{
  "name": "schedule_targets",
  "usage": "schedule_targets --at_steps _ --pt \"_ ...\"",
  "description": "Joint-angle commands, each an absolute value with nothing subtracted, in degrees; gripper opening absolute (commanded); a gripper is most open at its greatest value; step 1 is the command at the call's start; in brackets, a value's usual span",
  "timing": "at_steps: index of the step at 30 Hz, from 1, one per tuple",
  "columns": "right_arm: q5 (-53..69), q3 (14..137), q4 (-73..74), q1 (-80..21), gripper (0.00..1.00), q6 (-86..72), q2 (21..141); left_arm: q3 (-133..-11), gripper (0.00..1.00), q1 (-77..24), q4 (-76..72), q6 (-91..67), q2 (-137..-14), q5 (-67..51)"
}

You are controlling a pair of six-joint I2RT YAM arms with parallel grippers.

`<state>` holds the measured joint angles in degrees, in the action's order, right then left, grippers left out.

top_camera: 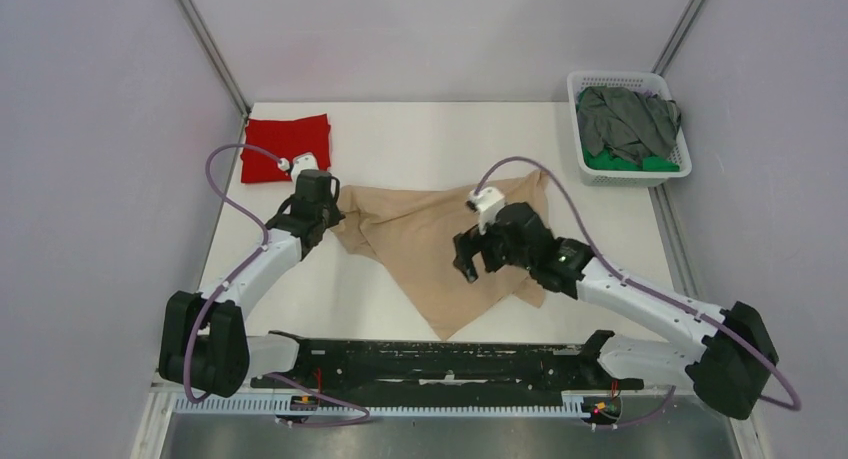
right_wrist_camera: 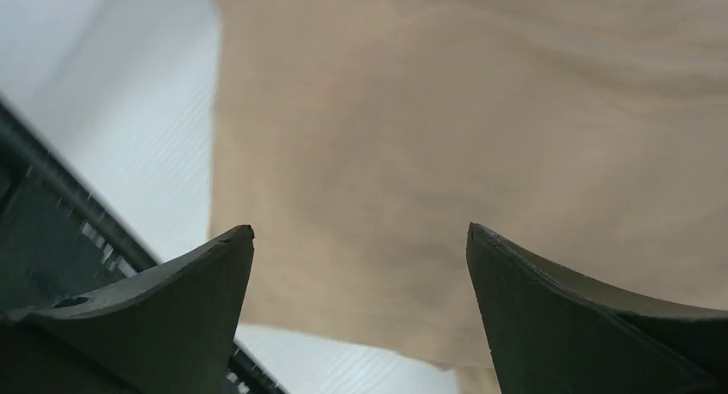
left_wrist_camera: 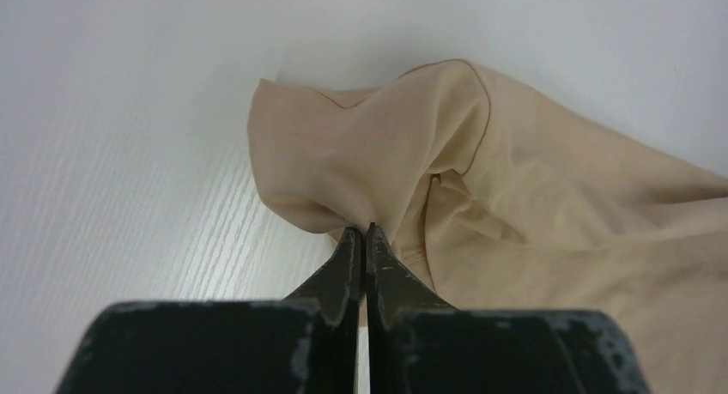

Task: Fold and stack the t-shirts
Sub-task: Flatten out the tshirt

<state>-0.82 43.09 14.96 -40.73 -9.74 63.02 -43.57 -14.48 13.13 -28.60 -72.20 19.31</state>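
My right gripper should next move back and down onto the shirt's near corner by the black bar.
A large beige t-shirt [top_camera: 420, 244] lies rumpled across the middle of the table, one corner pointing to the near edge. My left gripper [top_camera: 318, 219] is shut on a bunched edge of the beige t-shirt [left_wrist_camera: 378, 154] at its left side. My right gripper [top_camera: 472, 261] is open and hovers above the shirt's right part, with beige cloth [right_wrist_camera: 446, 136] under its spread fingers. A folded red t-shirt [top_camera: 285, 147] lies at the far left. Dark grey [top_camera: 625, 119] and green [top_camera: 625, 162] shirts lie in a basket.
A white plastic basket [top_camera: 668, 89] stands at the far right corner. A black rail [top_camera: 430, 364] runs along the near edge between the arm bases. Grey walls close in the table on three sides.
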Motion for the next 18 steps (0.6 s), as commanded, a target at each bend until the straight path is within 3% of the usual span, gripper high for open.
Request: schedule_targets --at_steps 1,8,18 --pt "0.4 45.5 18.8 -56.6 0.93 -10.0 67.9 -42.8 0.02 -14.0 10.0 -32.5 -70.6 16.3" --pt "-10.0 47.7 22.2 -74.4 0.77 -11.9 77.4 -41.9 0.02 -13.8 10.0 -32.5 -70.0 15.8" --pt "-16.4 49.6 20.3 -77.7 0.59 -12.6 87.8 -41.2 0.02 -13.6 10.0 -32.8 -68.4 14.9"
